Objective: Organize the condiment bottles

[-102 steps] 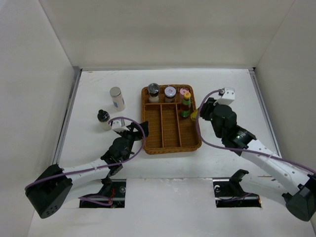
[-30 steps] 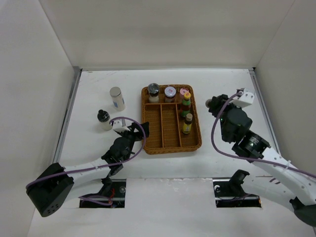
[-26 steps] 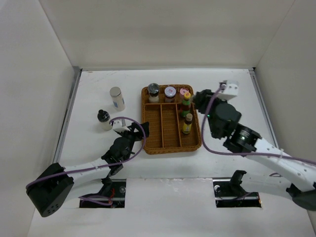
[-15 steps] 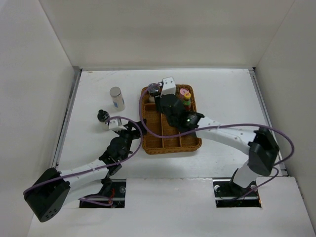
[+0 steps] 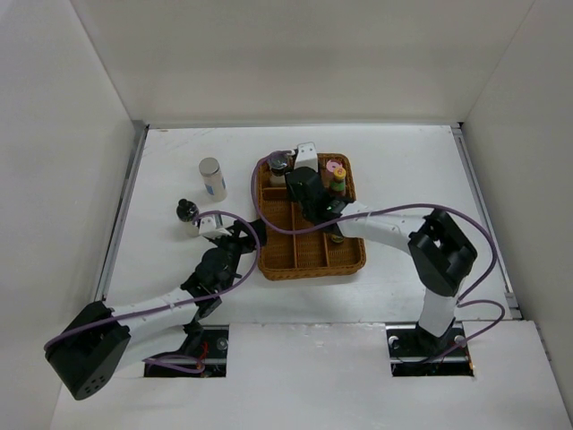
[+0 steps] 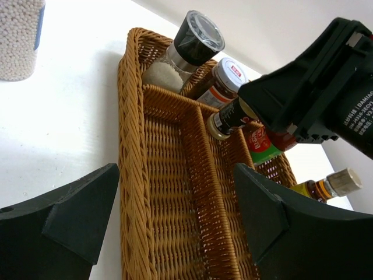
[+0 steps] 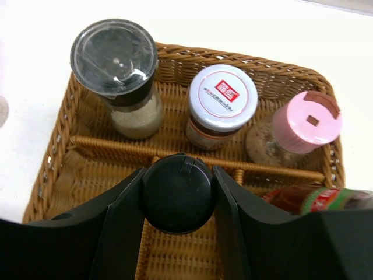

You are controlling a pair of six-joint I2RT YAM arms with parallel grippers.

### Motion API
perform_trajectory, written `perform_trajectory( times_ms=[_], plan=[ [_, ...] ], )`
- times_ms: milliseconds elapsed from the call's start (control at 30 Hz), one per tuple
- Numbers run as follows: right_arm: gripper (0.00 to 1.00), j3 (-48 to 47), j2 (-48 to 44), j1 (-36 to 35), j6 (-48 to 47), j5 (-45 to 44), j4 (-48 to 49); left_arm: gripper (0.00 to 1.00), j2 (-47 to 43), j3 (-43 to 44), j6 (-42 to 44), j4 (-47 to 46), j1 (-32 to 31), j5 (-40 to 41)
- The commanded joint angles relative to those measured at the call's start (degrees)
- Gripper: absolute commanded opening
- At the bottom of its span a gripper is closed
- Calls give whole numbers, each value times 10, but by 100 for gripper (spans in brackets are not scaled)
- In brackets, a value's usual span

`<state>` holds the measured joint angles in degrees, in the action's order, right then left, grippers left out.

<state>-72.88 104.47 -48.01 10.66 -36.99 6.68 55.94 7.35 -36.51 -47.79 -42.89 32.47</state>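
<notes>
My right gripper lowers into the section's far end by the grey-lidded jar [image 7: 221,102] next and releases, since the tray's middle section [image 7: 183,251] stands empty below the held bottle.
My right gripper [image 7: 178,233] is shut on a small black-capped bottle [image 7: 178,192], held over the wicker tray [image 7: 58,157] just in front of its back row. That row holds a black-lidded grinder jar [image 7: 116,64], a grey-lidded jar [image 7: 221,102] and a pink-lidded jar [image 7: 306,119]. A green-labelled bottle [image 7: 326,198] stands to the right. The top view shows this gripper [image 5: 303,190] over the tray [image 5: 269,255]. My left gripper [image 6: 175,198] is open and empty, facing the tray's left rim [image 6: 131,175]; in the top view it [image 5: 240,244] is beside the tray. The left wrist view shows the held bottle [image 6: 224,119].
A white cylinder with a grey cap [image 5: 212,179] and a small black-capped bottle [image 5: 187,213] stand on the table left of the tray. A brown yellow-labelled bottle [image 6: 326,184] is in the tray's right compartment. My right arm [image 5: 385,224] stretches across the middle of the tray's right rim.
My right arm has swung from the table's right side leftward over the tray, carrying the black-capped bottle, and now hangs over the back middle. The left arm has barely moved.
</notes>
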Motion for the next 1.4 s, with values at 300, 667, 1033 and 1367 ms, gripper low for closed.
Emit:
perform_trajectory(
  times_ms=[300,667,1033,1367],
  plan=[
    [34,39,36,15,58,23,76,79,2,1,-8,-27,1,-7],
    [71,58,13,16,68,19,74,79,-8,1,-2,-20,3,-1],
    [84,62,-137,0,53,47,58,74,-35,18,0,24,26,5],
    [24,207,-374,-55,37,53,71,52,-161,214,11,425,104,54]
  ],
)
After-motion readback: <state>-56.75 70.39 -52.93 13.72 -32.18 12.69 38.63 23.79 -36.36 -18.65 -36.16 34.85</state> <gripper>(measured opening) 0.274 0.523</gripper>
